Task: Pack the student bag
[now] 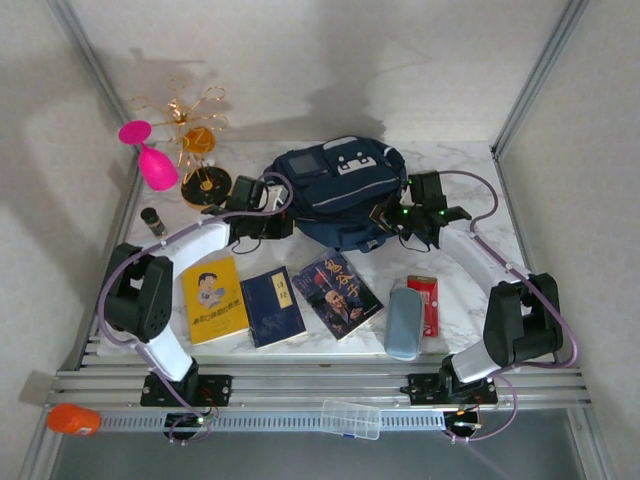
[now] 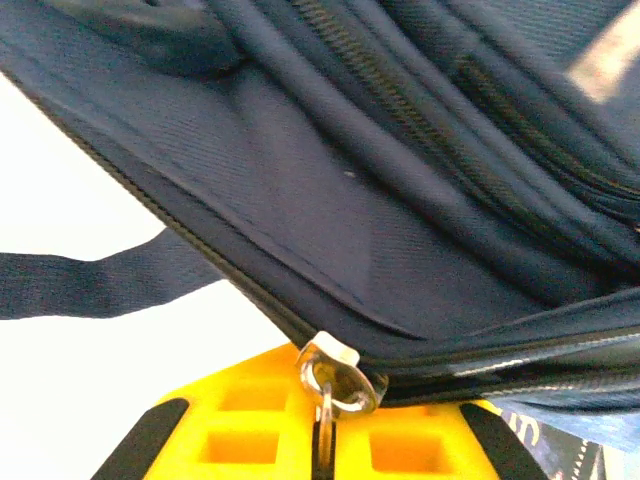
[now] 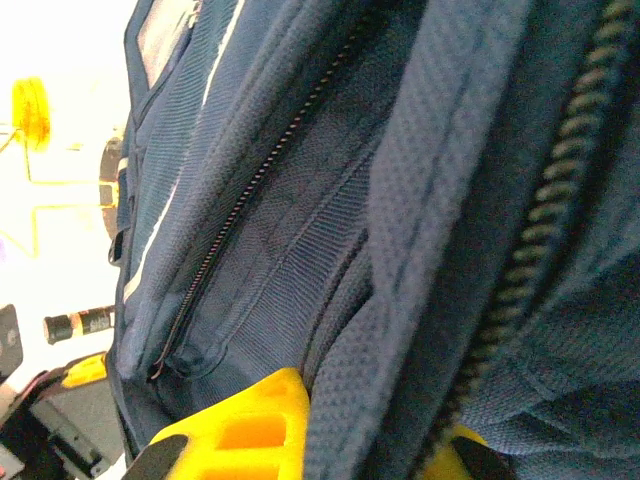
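Note:
My left gripper carries the zipper pull outward along the shut part of the bag's zip (image 2: 230,270) next, then lets go of the zipper pull.
The student bag (image 1: 340,190), navy with thin white stripes, lies at the back middle of the marble table. My left gripper (image 1: 288,224) is at its left lower edge. In the left wrist view the yellow fingers (image 2: 240,430) are shut on the metal zipper pull (image 2: 338,378) at the end of the bag's zip (image 2: 230,270). My right gripper (image 1: 388,216) is shut on the bag's right side. In the right wrist view its yellow fingers (image 3: 245,425) are shut on the fabric edge beside the bag's zip, which hides most of the jaws.
In front of the bag lie a yellow book (image 1: 213,298), a blue book (image 1: 273,306), a dark book (image 1: 337,292), a grey pencil case (image 1: 403,320) and a red item (image 1: 424,303). A pink object (image 1: 150,160), gold ornament (image 1: 195,130) and small bottle (image 1: 153,221) stand back left.

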Available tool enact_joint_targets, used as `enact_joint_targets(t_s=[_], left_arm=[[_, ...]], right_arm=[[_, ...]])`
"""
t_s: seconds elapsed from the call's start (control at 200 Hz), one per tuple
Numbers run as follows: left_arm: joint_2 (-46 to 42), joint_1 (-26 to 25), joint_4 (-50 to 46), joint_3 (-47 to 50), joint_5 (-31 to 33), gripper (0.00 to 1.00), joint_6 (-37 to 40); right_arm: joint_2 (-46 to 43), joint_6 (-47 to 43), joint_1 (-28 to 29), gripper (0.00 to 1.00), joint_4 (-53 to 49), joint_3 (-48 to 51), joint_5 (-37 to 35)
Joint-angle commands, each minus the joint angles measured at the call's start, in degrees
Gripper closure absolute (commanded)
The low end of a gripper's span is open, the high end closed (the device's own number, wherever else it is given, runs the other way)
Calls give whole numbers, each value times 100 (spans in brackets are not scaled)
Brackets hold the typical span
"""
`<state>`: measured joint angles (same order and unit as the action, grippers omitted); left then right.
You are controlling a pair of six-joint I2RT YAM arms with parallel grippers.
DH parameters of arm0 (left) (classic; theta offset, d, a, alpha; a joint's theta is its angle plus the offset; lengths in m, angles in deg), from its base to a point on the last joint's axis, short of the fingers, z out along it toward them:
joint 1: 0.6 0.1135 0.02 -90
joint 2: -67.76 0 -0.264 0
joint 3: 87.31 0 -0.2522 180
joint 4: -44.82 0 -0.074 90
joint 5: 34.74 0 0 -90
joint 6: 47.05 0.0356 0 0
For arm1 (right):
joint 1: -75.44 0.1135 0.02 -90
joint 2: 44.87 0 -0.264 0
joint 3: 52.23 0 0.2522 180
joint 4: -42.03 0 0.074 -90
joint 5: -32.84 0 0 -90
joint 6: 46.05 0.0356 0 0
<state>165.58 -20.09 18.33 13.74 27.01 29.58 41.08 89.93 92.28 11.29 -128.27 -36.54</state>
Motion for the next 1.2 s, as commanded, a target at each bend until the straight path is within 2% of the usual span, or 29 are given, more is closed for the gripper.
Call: enact_joint_targets(t_s=[0.0,0.135,0.255,0.466,0.636,0.741,0.906,1.016,1.071,1.131,1.196], left_arm=[[217,583,-157,-345,1415,100,18],[764,730,62,-745,1517,100,-150],[1158,760,250,-1083,1937,100,-320],[1910,868,403,-1740,2080,100,-602],[1871,994,556,-1635,2226,100,-643],[1981,1052,419,-1770,2236,100,-539],[2128,1009,513,-1997,1920,100,-643],[2294,1000,115,-2373,1979,100,-790],[2222,991,59,-2324,1887,92,-790],[2018,976,126,-2074,1860,78,-822],[1756,965,164,-1760,1773,66,-897]], right_arm=[[-180,-624,-406,100,-227,-294,-747],[6,-905,-410,100,-271,-402,-443],[137,-1134,-401,100,-359,-538,-373],[496,-1356,-263,100,-273,-687,-99],[615,-1460,-234,100,-334,-778,-358],[684,-1190,-134,100,15,-629,-210],[1178,-570,683,100,745,-646,-602],[1479,-289,762,100,1268,-642,-643],[1570,-236,774,100,1262,-683,-587],[1594,-292,795,84,1194,-680,-591],[1561,-382,793,59,1045,-649,-582]])
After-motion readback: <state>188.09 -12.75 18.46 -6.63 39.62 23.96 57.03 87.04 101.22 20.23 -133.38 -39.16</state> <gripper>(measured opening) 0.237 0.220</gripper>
